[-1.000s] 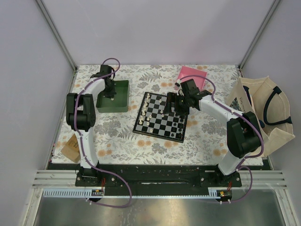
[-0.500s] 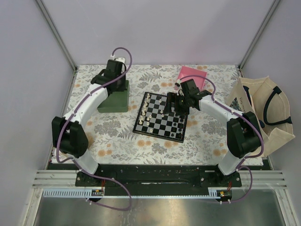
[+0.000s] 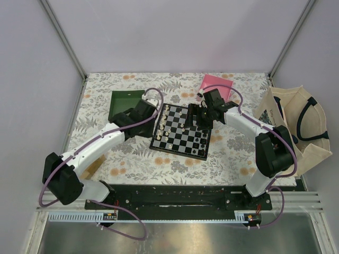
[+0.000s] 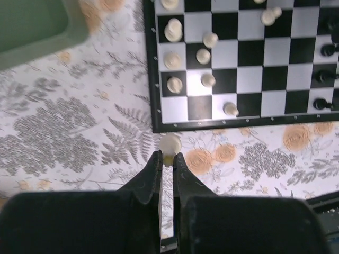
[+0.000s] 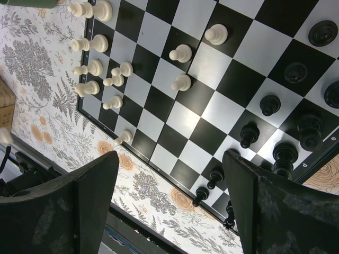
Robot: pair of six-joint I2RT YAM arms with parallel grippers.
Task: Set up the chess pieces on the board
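Observation:
The empty corner square (image 3: pixel 155 144) (image 4: pixel 174 109) is below my left gripper and to its right in the top view, so I should move my left gripper across and down to it next and let go of the piece.
The checkered board (image 3: pixel 183 132) lies mid-table, with cream-white pieces (image 3: pixel 166 124) along its left side and black pieces (image 3: pixel 204 138) along its right. My left gripper (image 4: pixel 167 157) is shut on a cream-white rook (image 4: pixel 170 143), held just off the board's near-left edge (image 4: pixel 201 125); in the top view it (image 3: pixel 153 115) sits at the board's left side. My right gripper (image 5: pixel 169 174) is wide open and empty, hovering above the board (image 5: pixel 212 116); in the top view it (image 3: pixel 196 115) is over the board's far right part. White pieces (image 5: pixel 180 53) and black pieces (image 5: pixel 270 105) show below it.
A green tray (image 3: pixel 123 100) sits at the back left, its corner also in the left wrist view (image 4: pixel 32 24). A pink box (image 3: pixel 216 84) lies behind the board. A cream tote bag (image 3: pixel 296 124) stands at the right. A brown box (image 3: pixel 92 165) lies under the left arm.
My left arm has swung from the green tray frontward and right to the board's left edge, carrying the white rook. The right arm has not moved.

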